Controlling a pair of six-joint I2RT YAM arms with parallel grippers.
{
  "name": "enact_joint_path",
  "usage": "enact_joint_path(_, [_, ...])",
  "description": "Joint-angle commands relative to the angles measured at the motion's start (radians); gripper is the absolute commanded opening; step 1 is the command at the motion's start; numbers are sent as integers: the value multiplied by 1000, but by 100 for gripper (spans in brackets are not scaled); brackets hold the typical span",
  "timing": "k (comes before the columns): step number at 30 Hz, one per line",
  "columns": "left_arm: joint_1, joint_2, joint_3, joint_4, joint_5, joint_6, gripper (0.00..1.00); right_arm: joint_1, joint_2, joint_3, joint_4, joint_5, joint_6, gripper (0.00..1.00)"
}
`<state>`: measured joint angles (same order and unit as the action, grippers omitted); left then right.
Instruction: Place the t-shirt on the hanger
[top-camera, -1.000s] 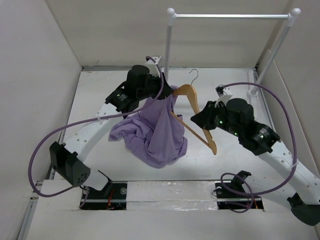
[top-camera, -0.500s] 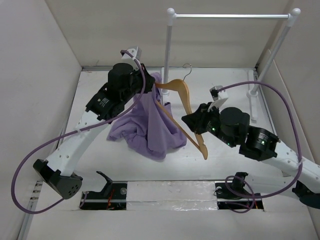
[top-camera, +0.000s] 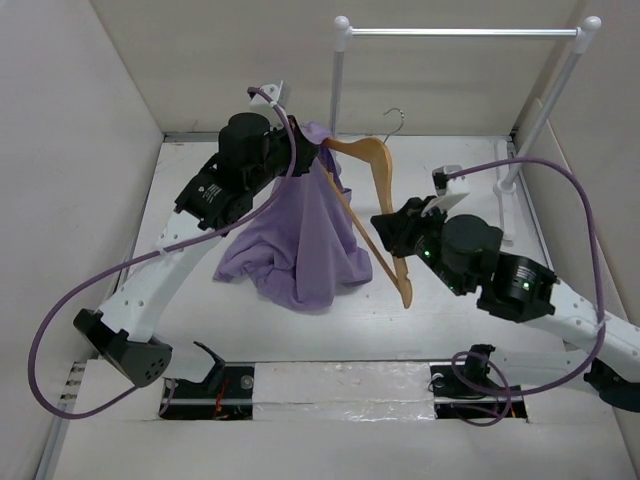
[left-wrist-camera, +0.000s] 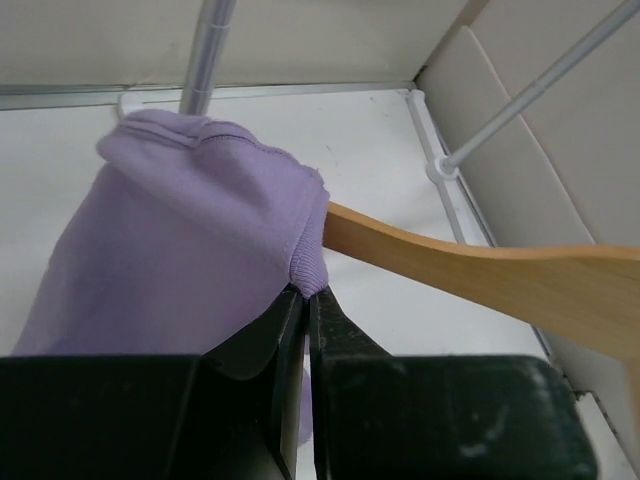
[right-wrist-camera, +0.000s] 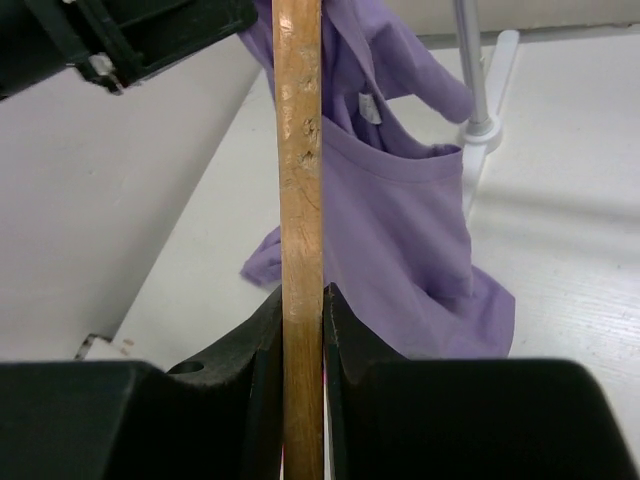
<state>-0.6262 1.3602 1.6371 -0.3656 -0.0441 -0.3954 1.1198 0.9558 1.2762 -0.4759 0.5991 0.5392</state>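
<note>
My right gripper pushes the hanger toward the t-shirt's ribbed neck edge, to its left in the top view, next, since the hanger still sticks out. It then releases the hanger.
The lavender t-shirt (top-camera: 305, 235) hangs lifted above the table, its lower part resting on the tabletop. My left gripper (top-camera: 315, 150) is shut on the ribbed neck edge of the t-shirt (left-wrist-camera: 200, 230), right beside one arm of the wooden hanger (left-wrist-camera: 480, 275). That hanger arm goes into the cloth. My right gripper (top-camera: 392, 232) is shut on the other arm of the hanger (top-camera: 375, 190), holding it raised and tilted, hook (top-camera: 396, 118) toward the back. In the right wrist view the hanger (right-wrist-camera: 300, 150) runs straight up between my fingers, with the t-shirt (right-wrist-camera: 400, 210) behind it.
A tall white and silver clothes rail (top-camera: 455, 32) stands at the back, its left post (top-camera: 336, 90) just behind the t-shirt and its right foot (top-camera: 505, 205) near my right arm. White walls close in the table (top-camera: 190, 300) on three sides.
Both grippers rose and shifted slightly left with shirt and hanger. The shirt collar now sits over the hanger's left arm tip, and the hanger hook swung back toward the rail.
</note>
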Motion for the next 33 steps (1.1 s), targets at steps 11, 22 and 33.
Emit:
enact_joint_path(11, [-18, -96, 0, 86, 325, -51, 0, -115, 219, -109, 759, -35, -176, 0])
enact_joint_path(22, [-18, -156, 16, 33, 366, -71, 7, -149, 414, -38, 1066, -87, -229, 0])
enact_joint_path(33, [-18, -240, 56, 79, -98, -172, 55, -66, 207, -224, 1131, -18, -177, 0])
